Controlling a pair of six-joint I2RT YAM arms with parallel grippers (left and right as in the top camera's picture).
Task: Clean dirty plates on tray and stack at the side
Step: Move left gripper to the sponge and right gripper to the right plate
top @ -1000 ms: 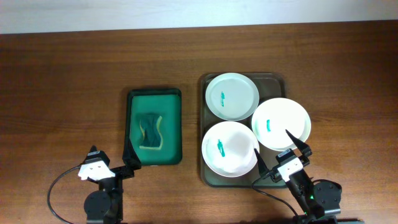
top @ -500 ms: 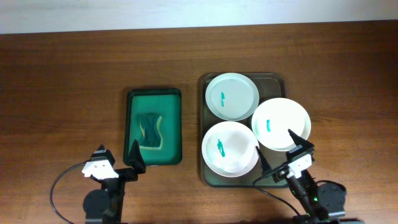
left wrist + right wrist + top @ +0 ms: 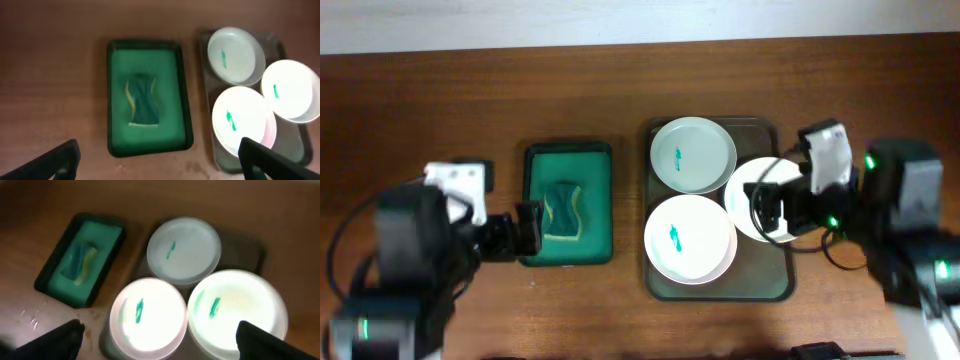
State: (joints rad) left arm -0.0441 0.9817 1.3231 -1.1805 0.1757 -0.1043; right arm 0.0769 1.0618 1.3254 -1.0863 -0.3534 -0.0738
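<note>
I will next move my left gripper down, outward and to the right in the overhead view, to the sponge that is below and beyond my open fingers.
Three white plates lie on the dark tray, each with a teal smear: a back one, a front one and a right one, which overlaps the others and is partly hidden by my right arm. My right gripper hangs open and empty above the right plate. In the right wrist view its jaws frame the front plate and right plate. My left gripper is open and empty, high over the green tray's front left; its jaws also show in the left wrist view.
A smaller green tray left of the dark tray holds a teal and yellow sponge. It also shows in the left wrist view with the sponge. Bare wooden table lies around both trays.
Both arms have lifted from the table's front edge and swung inward. The left now hangs by the green tray, the right over the right plate. The plates and sponge have not moved.
</note>
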